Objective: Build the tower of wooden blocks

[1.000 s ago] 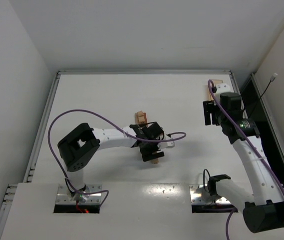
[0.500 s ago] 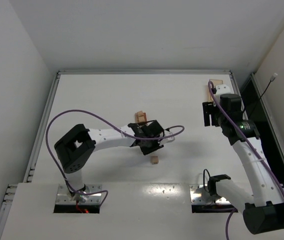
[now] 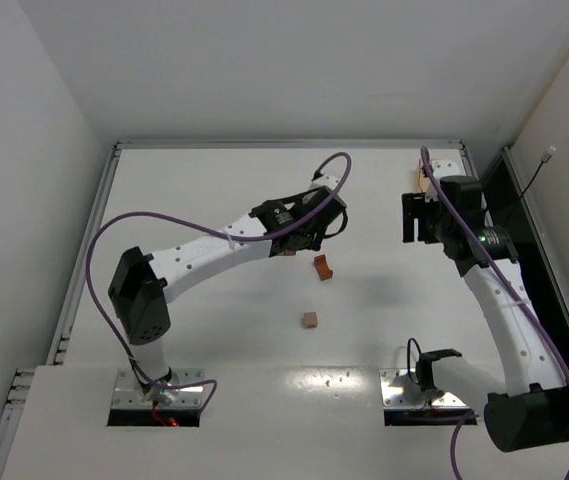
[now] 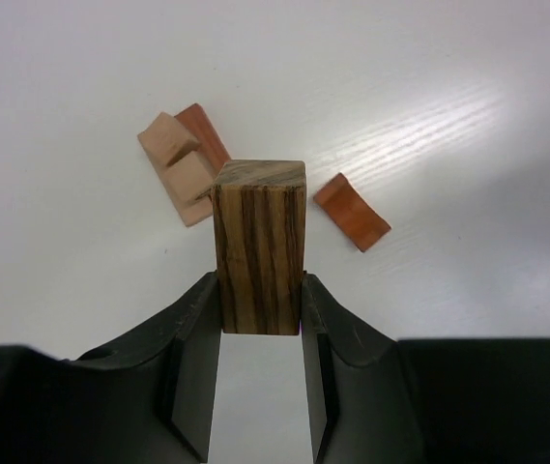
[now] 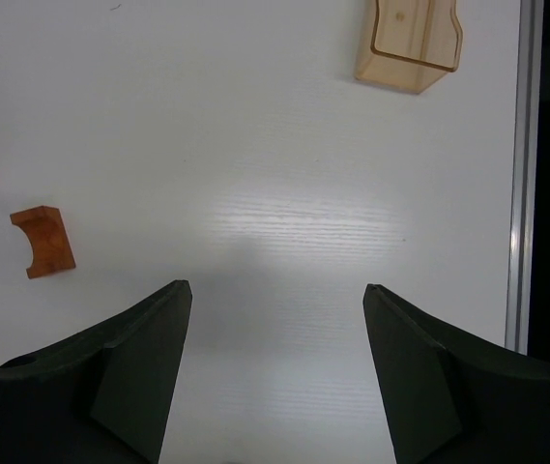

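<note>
I will turn and lower my left gripper across to release the block atop the tan stepped piece (image 4: 178, 166), since that lies below, to the left in its wrist view.
My left gripper (image 4: 260, 290) is shut on a dark striped wood block (image 4: 260, 242) and holds it upright above the table. Below it lie a tan stepped piece (image 4: 178, 166) with a reddish piece (image 4: 204, 135) against it, and a reddish notched piece (image 4: 352, 211) apart to the right. In the top view my left gripper (image 3: 292, 238) is mid-table, with the reddish notched piece (image 3: 321, 267) just in front of it and a small tan cube (image 3: 309, 320) nearer the bases. My right gripper (image 5: 276, 290) is open and empty over bare table; it shows in the top view (image 3: 414, 218) at the right. No tower is visible.
A light-wood tray-like piece (image 5: 410, 39) lies near the far right table edge (image 5: 521, 193), also visible in the top view (image 3: 422, 180). The notched reddish piece (image 5: 43, 242) lies left of my right gripper. A purple cable (image 3: 329, 165) arcs over the left arm.
My left arm has stretched away from the tan cube toward the back right, above the stepped piece. The reddish notched piece has come into view. My right gripper has shifted slightly left.
</note>
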Controlling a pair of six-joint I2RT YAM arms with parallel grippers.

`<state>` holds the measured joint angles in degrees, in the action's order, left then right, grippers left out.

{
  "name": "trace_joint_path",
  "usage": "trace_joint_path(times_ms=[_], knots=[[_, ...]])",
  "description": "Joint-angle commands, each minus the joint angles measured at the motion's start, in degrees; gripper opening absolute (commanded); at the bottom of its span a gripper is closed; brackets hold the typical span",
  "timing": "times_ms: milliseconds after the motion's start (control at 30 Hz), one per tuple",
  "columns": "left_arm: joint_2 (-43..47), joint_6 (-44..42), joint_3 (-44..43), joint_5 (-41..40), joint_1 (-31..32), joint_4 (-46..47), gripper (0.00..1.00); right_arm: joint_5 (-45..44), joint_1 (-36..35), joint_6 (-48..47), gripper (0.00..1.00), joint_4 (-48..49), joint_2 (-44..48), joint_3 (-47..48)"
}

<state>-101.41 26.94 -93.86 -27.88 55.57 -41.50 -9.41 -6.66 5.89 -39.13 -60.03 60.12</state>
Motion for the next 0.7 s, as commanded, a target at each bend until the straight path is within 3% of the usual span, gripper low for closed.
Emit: trace_joint_path(times_ms=[0, 267, 667], knots=[[-3.8, 6.9, -4.4, 1.0, -4.4, -6.1, 0.00, 2.3, 0.9, 2.3, 0.69, 1.0, -1.2, 3.6], [-9.1, 10.1, -7.1, 4.8, -14.4, -7.3, 0.00, 4.6, 2.5, 3.3, 0.69, 1.0, -2.9, 4.7], [-12.9, 9.4, -8.9, 14.7, -18.3, -6.2, 0.00, 6.9, 3.6, 3.9, 0.69, 1.5, -5.4, 4.7]])
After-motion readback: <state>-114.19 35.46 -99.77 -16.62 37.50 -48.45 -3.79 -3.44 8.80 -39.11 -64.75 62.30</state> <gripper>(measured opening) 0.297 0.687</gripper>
